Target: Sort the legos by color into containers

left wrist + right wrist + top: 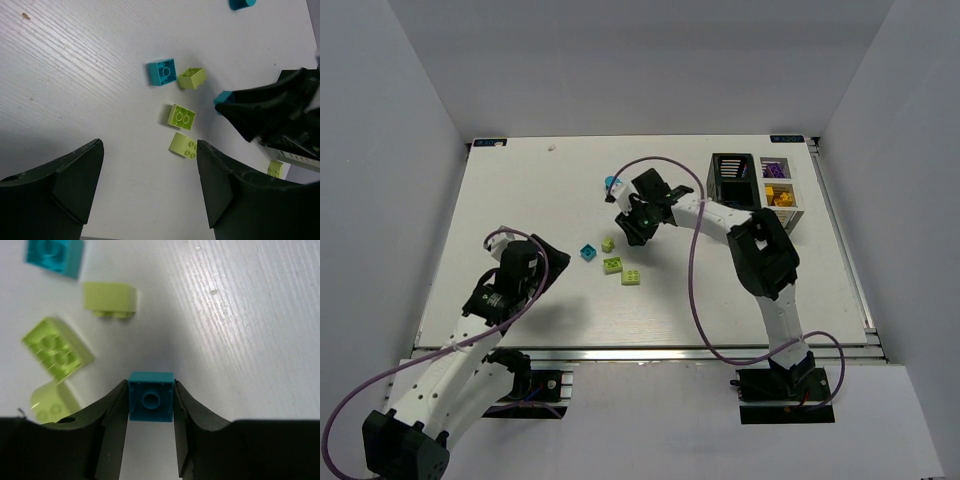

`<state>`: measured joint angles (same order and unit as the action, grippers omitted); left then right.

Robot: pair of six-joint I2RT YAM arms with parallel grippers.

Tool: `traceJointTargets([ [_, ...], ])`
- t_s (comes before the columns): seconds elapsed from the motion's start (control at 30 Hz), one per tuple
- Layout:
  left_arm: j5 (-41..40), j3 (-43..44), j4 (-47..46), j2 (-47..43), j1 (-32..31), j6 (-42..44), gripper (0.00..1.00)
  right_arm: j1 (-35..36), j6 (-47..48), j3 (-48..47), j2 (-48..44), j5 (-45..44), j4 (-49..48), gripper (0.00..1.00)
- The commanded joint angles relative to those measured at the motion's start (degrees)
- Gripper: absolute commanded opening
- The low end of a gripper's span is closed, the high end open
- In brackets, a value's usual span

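The robot's right gripper should next lift the teal lego, then carry it to the right in the top view over the black bin's near cell, because the tray holds other colors.
My right gripper is shut on a teal lego, its fingers pressed against both sides, low over the table. From above, this gripper hides the brick. To its left lie another teal lego and three lime legos. A rounded teal piece sits farther back. My left gripper hangs open with only bare table between its fingers, just short of the nearest lime lego. The containers stand at the back right: a black bin and a white tray.
The white tray holds purple pieces in its far cell and yellow-orange ones in the nearer cell. A purple cable loops over the table beside the right arm. Another lime brick shows under the right arm in the left wrist view.
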<state>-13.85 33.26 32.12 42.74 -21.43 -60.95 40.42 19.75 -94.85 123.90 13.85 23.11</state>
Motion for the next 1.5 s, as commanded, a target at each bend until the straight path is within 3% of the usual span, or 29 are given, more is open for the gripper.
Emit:
traceJointTargets([
  [0.0, 1.01, -0.47, -1.79, 0.76, 0.34, -0.58, 0.84, -2.18, 3.45, 1.76, -11.73, 9.23, -1.23, 0.00],
  [0.17, 1.80, -1.00, -4.34, 2.26, 0.34, -0.14, 0.84, -10.08, 6.53, 8.44, -26.04, 20.94, -5.27, 0.00],
  [0.43, 3.65, -1.44, -8.03, 5.86, 0.34, 0.74, 0.84, -23.36, 4.95, 12.14, -35.11, 21.22, -2.72, 0.00],
  [0.67, 5.40, -1.35, -10.93, 9.02, 0.34, 1.97, 0.84, -33.47, 4.95, 15.48, -36.62, 16.57, -2.64, 0.00],
  [0.87, 6.11, -0.82, -11.82, 11.40, 0.34, 3.03, 0.84, -36.12, 4.95, 14.43, -33.29, 13.76, -2.90, 0.03],
  [1.0, 6.02, -1.00, -11.90, 11.49, 0.34, 3.20, 0.84, -36.29, 5.21, 13.11, -30.13, 13.22, -1.94, 0.14],
  [1.17, 5.94, -1.18, -12.08, 11.49, 0.42, 3.12, 0.84, -36.47, 5.56, 13.81, -28.36, 11.91, -1.49, 0.21],
  [1.27, 5.50, -0.48, -11.90, 12.80, 0.42, 2.94, 0.84, -36.73, 5.74, 14.16, -27.83, 11.64, -1.67, 0.39],
  [1.3, 5.24, -0.04, -11.73, 13.41, 0.42, 2.85, 0.84, -36.82, 5.74, 14.25, -27.83, 11.64, -1.76, 0.52],
  [1.43, 3.48, 4.00, -9.45, 20.07, 0.69, 2.85, 0.84, -37.08, 5.74, 13.81, -28.88, 12.52, -2.19, 0.73],
  [1.47, 3.21, 5.32, -8.57, 21.75, 0.78, 2.85, 0.84, -37.08, 5.83, 13.64, -29.15, 12.69, -2.20, 0.83],
])
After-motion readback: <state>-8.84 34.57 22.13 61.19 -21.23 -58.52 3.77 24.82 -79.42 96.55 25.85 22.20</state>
